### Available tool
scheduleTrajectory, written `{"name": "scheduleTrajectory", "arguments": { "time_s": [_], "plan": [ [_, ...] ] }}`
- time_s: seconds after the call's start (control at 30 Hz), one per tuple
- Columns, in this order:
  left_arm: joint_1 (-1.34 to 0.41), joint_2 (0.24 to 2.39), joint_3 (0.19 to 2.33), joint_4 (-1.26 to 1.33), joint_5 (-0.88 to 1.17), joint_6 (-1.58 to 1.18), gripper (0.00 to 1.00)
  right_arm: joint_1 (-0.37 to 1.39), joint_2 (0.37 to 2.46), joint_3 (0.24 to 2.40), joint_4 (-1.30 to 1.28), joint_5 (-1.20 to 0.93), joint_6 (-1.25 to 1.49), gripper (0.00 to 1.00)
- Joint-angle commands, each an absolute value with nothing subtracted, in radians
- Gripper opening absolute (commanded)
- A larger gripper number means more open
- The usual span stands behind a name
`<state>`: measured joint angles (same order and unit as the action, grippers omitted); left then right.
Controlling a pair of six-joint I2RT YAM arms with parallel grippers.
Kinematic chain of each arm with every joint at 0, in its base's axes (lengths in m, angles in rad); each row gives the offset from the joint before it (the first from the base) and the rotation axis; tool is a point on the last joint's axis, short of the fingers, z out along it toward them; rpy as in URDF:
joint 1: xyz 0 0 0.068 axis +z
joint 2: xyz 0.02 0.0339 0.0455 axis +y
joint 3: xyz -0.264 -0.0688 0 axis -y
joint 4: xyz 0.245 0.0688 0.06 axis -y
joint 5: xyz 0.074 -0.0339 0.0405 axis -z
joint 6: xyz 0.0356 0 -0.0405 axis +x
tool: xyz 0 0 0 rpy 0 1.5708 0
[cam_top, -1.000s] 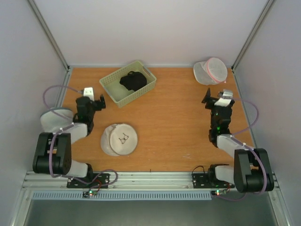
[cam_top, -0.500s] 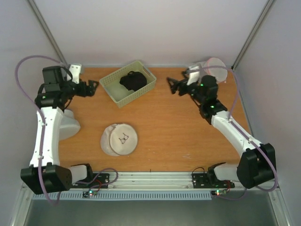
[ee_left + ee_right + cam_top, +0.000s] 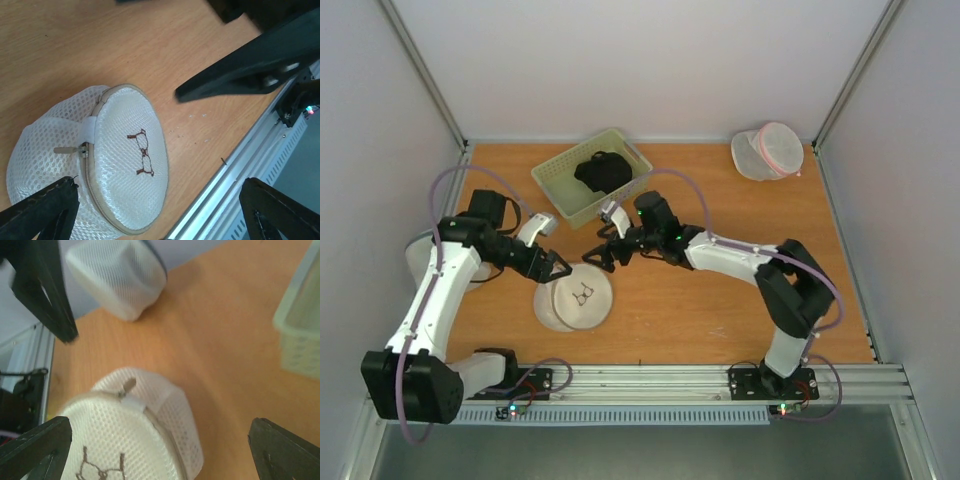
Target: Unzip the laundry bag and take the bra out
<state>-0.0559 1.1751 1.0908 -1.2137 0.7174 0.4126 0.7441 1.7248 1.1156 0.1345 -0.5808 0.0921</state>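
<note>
The right gripper should move down and slightly back to reach the zip seam at the bag's far rim, since its fingers are above and beyond the seam.
The laundry bag [image 3: 573,296] is round, cream-white mesh, with a small brown stitched motif on its top face. It lies at the table's front left. Its zip runs round the rim and looks shut, with a pale pull tab [image 3: 65,149], also in the right wrist view [image 3: 127,385]. The bra is hidden. My left gripper [image 3: 555,268] is open at the bag's far left edge, above the bag [image 3: 125,165]. My right gripper [image 3: 603,255] is open just beyond the bag's far right edge, above the bag [image 3: 135,440]. Neither touches it.
A pale green basket [image 3: 620,190] holding a black item stands at the back, just behind my right gripper. A white mesh bag with a pink zip [image 3: 768,150] lies at the back right. A greyish-white mesh bag [image 3: 420,255] lies at the left edge [image 3: 120,275]. The metal rail [image 3: 250,150] runs along the front.
Both arms have swung in from the sides of the table to the laundry bag, one on each side. The bag has not moved.
</note>
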Motion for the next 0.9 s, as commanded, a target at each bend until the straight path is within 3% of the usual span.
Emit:
{"name": "scheduleTrajectory", "arguments": {
  "time_s": [0.0, 0.17, 0.27, 0.4, 0.57, 0.67, 0.87],
  "plan": [
    [-0.057, 1.155, 1.055, -1.093, 0.709, 0.416, 0.88, 0.749, 1.816, 1.128, 0.161, -0.669, 0.067, 0.97],
    [-0.057, 1.189, 1.064, -1.076, 0.698, 0.400, 0.90, 0.767, 1.897, 1.102, 0.184, -0.712, 0.045, 0.93],
    [-0.057, 1.187, 1.061, -1.055, 0.699, 0.392, 0.91, 0.769, 1.945, 1.104, 0.190, -0.751, 0.046, 0.85],
    [-0.057, 1.193, 1.061, -1.049, 0.700, 0.380, 0.91, 0.769, 1.978, 1.113, 0.179, -0.827, 0.030, 0.54],
    [-0.057, 1.193, 1.055, -1.040, 0.700, 0.379, 0.91, 0.769, 1.969, 1.112, 0.147, -0.842, -0.040, 0.26],
    [-0.056, 1.195, 1.061, -1.045, 0.705, 0.379, 0.91, 0.769, 1.966, 1.133, 0.087, -0.822, -0.076, 0.02],
    [-0.056, 1.191, 1.191, -1.209, 0.697, 0.517, 0.91, 0.804, 1.763, 1.201, -0.154, -0.552, -0.304, 0.01]
  ]
}}
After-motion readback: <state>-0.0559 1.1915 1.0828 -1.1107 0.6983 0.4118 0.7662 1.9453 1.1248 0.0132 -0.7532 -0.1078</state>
